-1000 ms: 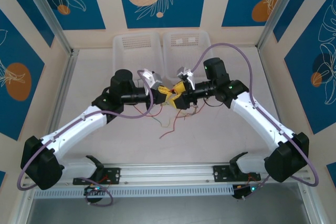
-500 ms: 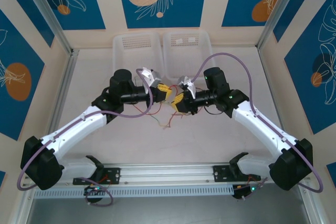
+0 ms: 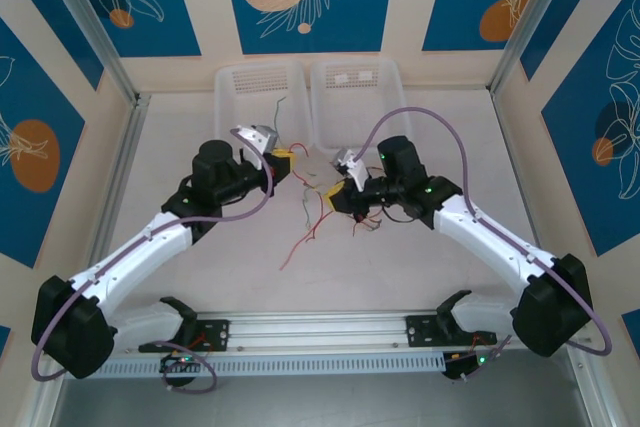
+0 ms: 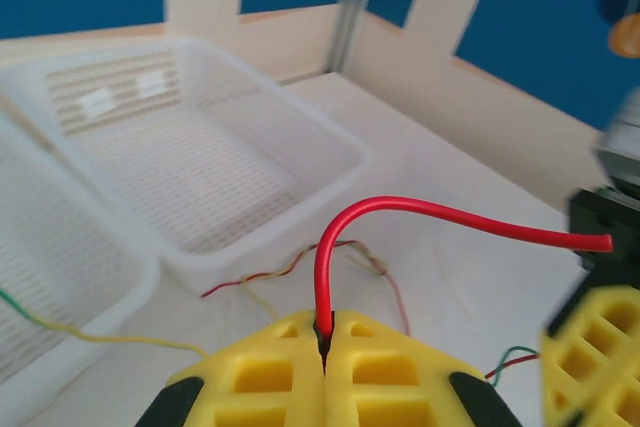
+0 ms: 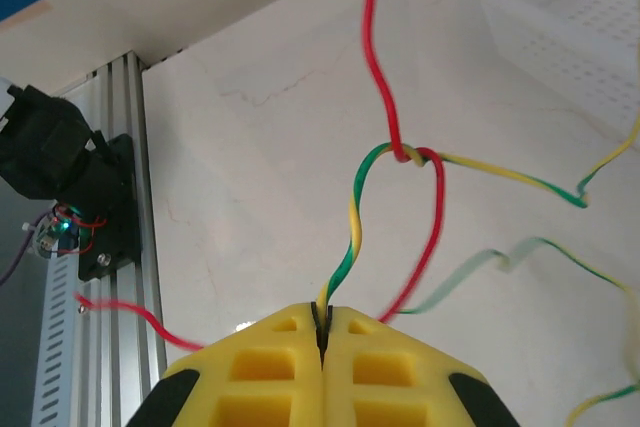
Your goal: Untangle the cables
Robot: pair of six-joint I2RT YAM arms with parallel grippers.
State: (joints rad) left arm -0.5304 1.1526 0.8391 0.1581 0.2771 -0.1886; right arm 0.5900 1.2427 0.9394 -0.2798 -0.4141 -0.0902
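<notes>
The red cable hooks around the green-yellow one, so my left gripper will next move away from my right gripper toward the nearer basket's outer edge [image 3: 217, 130] and release.
The cables [image 3: 315, 205] are thin red, yellow and green wires, bunched between the two arms and trailing onto the table. My left gripper [image 3: 283, 157] is shut on a red cable [image 4: 450, 217], which arches up out of the closed yellow jaws [image 4: 323, 342]. My right gripper [image 3: 335, 197] is shut on a green-yellow twisted cable [image 5: 352, 227] that rises from its jaws [image 5: 322, 332]. That cable meets a red cable [image 5: 375, 57] at a crossing [image 5: 405, 154]. One green end [image 3: 280, 109] lies over the left basket.
Two white slotted baskets [image 3: 228, 107] [image 3: 392, 97] stand side by side at the back wall. An aluminium rail [image 3: 320, 329] runs along the near edge with the arm bases. Thick purple-grey hoses [image 3: 440, 122] loop off the arms. A loose red end [image 3: 288, 259] trails toward the front.
The right gripper has shut on the green-yellow cable. The left gripper has drawn back to the left and farther from me with the red cable, so the grippers now stand apart.
</notes>
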